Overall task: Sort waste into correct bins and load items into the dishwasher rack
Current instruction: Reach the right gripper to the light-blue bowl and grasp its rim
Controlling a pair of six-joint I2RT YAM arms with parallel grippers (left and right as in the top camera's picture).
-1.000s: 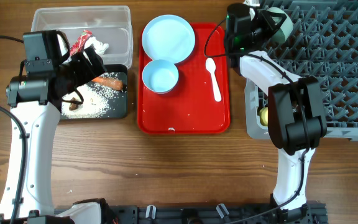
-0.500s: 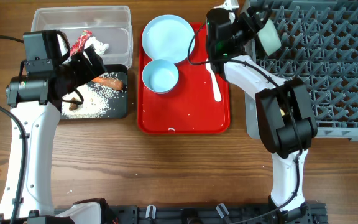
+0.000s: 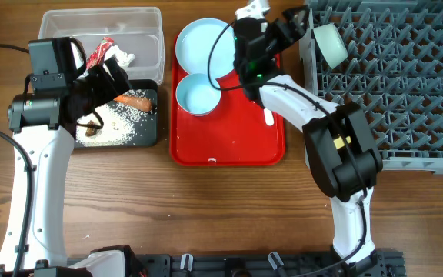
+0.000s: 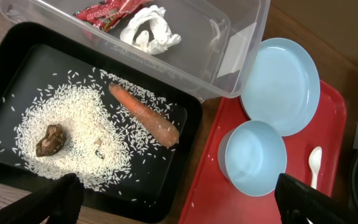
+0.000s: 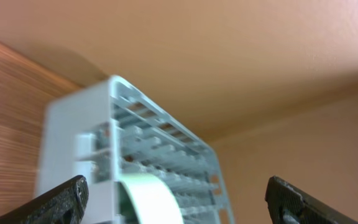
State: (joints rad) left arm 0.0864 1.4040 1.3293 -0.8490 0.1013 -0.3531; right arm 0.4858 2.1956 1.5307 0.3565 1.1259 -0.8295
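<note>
I will next swing my right gripper away from the rack and down onto the blue bowl's rack-side rim, because that is below my gripper, to its left in the overhead view.
My left gripper hangs open over the black tray; in its wrist view the left gripper has nothing between its fingers. The tray holds rice, a carrot piece and a dark lump. A red wrapper and white paper lie in the clear tub. My right gripper is open beside the mint bowl, which stands on edge in the grey rack. The blue plate, blue bowl and a partly hidden spoon rest on the red tray.
The right arm stretches across the red tray's right side and the rack's left edge. In the right wrist view the rack's corner and the bowl's rim fill the space between the fingers. Bare wood lies in front of the trays.
My right gripper opened and let go of the mint bowl, which stays in the rack. It drew back left over the red tray. The left arm has not moved.
</note>
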